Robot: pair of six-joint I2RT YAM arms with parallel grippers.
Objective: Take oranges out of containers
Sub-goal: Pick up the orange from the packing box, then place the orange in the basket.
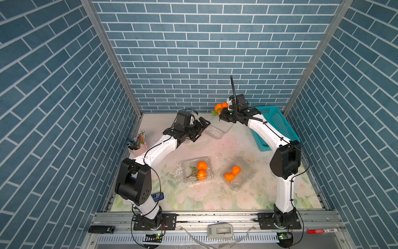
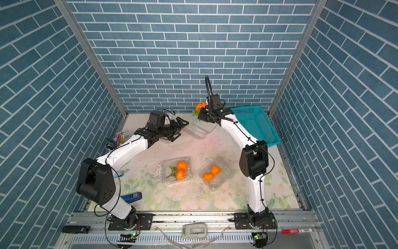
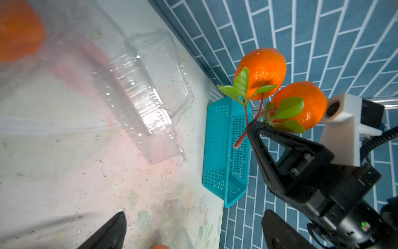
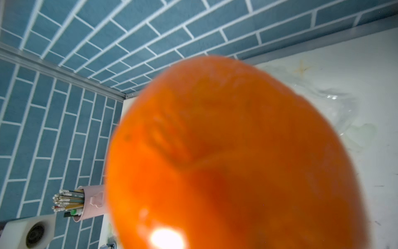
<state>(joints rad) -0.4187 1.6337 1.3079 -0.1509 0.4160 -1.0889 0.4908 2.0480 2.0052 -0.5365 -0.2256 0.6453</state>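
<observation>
The open basket is beside and below the stem, so my right gripper will next swing sideways over the teal basket's far end [image 1: 268, 112] and lower to release the stem.
My right gripper [image 1: 223, 115] is shut on the brown stem of a leafy pair of oranges [image 1: 221, 106], held in the air near the back wall. The left wrist view shows that pair of oranges [image 3: 262, 71] above the right gripper [image 3: 251, 126]. One orange [image 4: 237, 161] fills the right wrist view. An empty open container [image 1: 215, 131] lies below. My left gripper [image 1: 202, 129] stands open beside it, holding nothing, as the left gripper [image 3: 195, 226] also shows. In front, a container [image 1: 187, 165] holds two oranges [image 1: 202, 170], and another container [image 1: 247, 171] holds two oranges [image 1: 232, 173].
A teal basket [image 1: 273, 127] stands at the back right, behind the right arm. A pink pencil cup [image 1: 137, 143] sits by the left wall. A blurred orange [image 3: 17, 30] behind clear plastic shows at the edge of the left wrist view.
</observation>
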